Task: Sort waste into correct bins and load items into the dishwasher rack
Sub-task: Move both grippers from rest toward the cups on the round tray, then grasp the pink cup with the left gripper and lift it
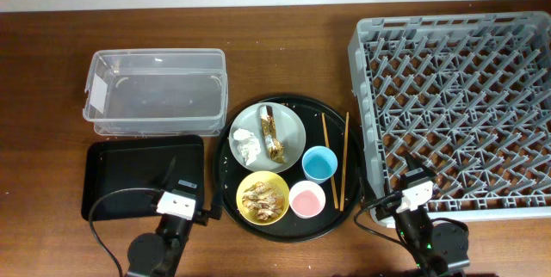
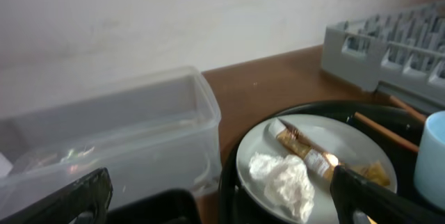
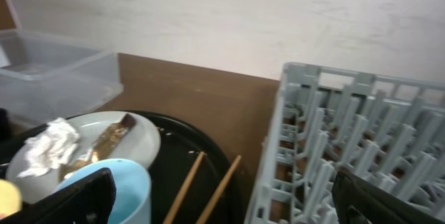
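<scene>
Next I should swing my left gripper past the yellow bowl (image 1: 244, 212) and tip down onto the pink cup's rim (image 1: 306, 184), as that rim lies to the gripper's right in the overhead view.
A round black tray (image 1: 225, 152) holds a grey-green plate (image 1: 288, 122) with a white tissue (image 1: 247, 144) and a brown-gold wrapper (image 1: 271, 132), a yellow bowl (image 1: 244, 212) of tan scraps (image 1: 263, 198), a blue cup (image 1: 319, 164), a pink cup (image 1: 307, 199) and two chopsticks (image 1: 337, 159). The clear tub (image 1: 156, 90) and black rectangular tray (image 1: 142, 175) lie left. The grey rack (image 1: 456, 105) lies right. My left gripper (image 2: 215, 200) is open near the table's front, facing the tissue (image 2: 284, 183). My right gripper (image 3: 222, 200) is open, facing the chopsticks (image 3: 201, 186).
The rack's near corner (image 3: 292, 133) stands close on the right of my right gripper. The clear tub's wall (image 2: 139, 147) rises just ahead and left of my left gripper. Bare brown table (image 1: 284, 53) lies beyond the round tray.
</scene>
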